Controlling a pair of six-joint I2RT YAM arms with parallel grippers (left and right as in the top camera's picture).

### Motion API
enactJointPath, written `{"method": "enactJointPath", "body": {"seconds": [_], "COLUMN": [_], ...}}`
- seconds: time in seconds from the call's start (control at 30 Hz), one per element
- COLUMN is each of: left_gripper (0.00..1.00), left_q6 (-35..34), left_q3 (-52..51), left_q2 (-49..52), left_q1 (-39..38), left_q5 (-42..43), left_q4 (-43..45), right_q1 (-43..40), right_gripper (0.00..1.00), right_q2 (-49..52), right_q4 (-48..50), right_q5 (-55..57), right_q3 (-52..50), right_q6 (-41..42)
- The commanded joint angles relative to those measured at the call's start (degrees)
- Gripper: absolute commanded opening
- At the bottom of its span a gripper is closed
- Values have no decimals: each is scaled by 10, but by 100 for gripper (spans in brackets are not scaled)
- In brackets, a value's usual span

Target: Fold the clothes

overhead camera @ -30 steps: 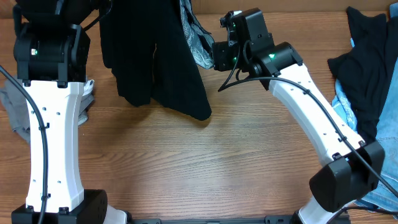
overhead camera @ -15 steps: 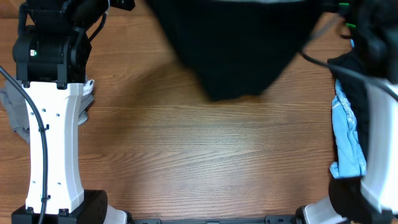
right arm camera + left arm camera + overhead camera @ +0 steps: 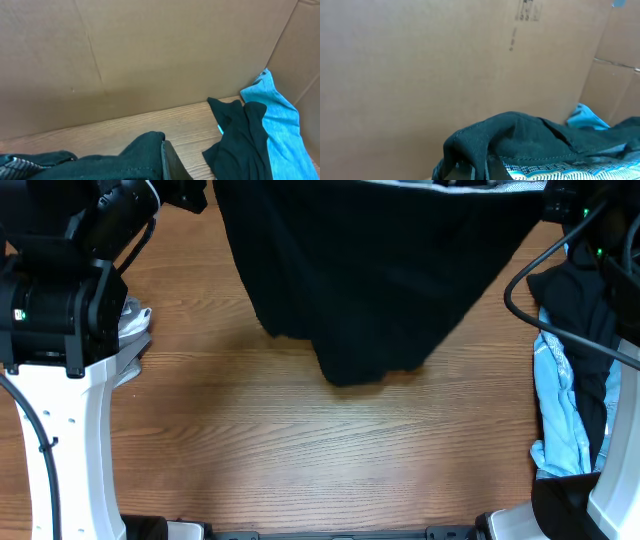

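Observation:
My left gripper tips down, lowers toward the wood and shifts toward my right gripper next before opening, since the shorts (image 3: 370, 280) hang spread above the table.
The black shorts (image 3: 370, 280) hang spread wide above the table's far side, held by the waistband between both grippers. My left gripper (image 3: 196, 192) is shut on the left waist corner. In the left wrist view the black cloth (image 3: 520, 137) bunches over the gripper (image 3: 480, 171), and the pale mesh lining (image 3: 555, 167) shows. My right gripper (image 3: 548, 196) is shut on the right waist corner. In the right wrist view the black cloth (image 3: 125, 160) lies pressed against the one finger (image 3: 172, 162) that shows. The shorts' lower edge droops towards the wooden table (image 3: 300, 450).
More clothes lie in a pile at the right edge: a black piece (image 3: 580, 310) and a light-blue one (image 3: 562, 415), both also in the right wrist view, black (image 3: 240, 142) and light-blue (image 3: 280, 120). A grey piece (image 3: 132, 325) lies beside the left arm. Cardboard walls (image 3: 150, 55) stand behind the table.
The shorts hung bunched from my left gripper a second ago. My right gripper shut on the other waist corner and swung right, spreading them wide. The left arm has since moved slightly.

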Motion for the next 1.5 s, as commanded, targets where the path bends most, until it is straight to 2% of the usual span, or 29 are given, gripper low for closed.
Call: {"method": "enactJointPath", "body": {"seconds": [0.0,0.17,0.3,0.33,0.37,0.4,0.47,0.53,0.6,0.73,0.87,0.97,1.03,1.13,1.23,1.47], "left_gripper": [4,4,4,8,23,23,41,50,52,51,47,48,51,50,45,47], "left_q6": [-7,-59,-62,-60,-59,-55,-44,-44,-44,-30,27,65,74,73,106,120], "left_q3": [16,16,16,16,16,16,16,16,16,15,15,15,15,15,15,15], "left_q2": [-10,-12,-12,-12,-12,-12,-12,-12,-12,-12,2,42,81,153,245,392], "left_q1": [6,6,6,6,7,6,6,6,6,6,-24,-103,-151,-199,-247,-352], "left_q5": [27,165,177,174,165,151,136,133,119,72,61,-23,-52,-79,-81,-134], "left_q4": [-20,-130,-273,-305,-341,-365,-408,-432,-433,-423,-408,-401,-394,-368,-325,-247], "right_q1": [-5,-5,-5,-5,-5,-5,-5,-5,-5,-5,-5,-12,-27,-68,-117,-168], "right_gripper": [4,4,4,4,4,4,4,8,28,46,49,56,56,56,56,56], "right_q2": [-3,51,110,116,120,122,122,122,122,122,122,120,120,120,120,120], "right_q4": [3,17,30,30,27,24,14,-9,-44,-140,-219,-219,-219,-211,-157,-5], "right_q5": [-25,-164,-176,-176,-176,-176,-176,-176,-176,-176,-168,-141,-141,-175,-239,-356], "right_q3": [4,4,4,4,3,3,3,3,3,3,3,-25,-54,-132,-235,-476], "right_q6": [-4,-45,-45,-45,-45,-45,-57,-64,-64,-64,-57,-28,-7,3,3,-17]}}
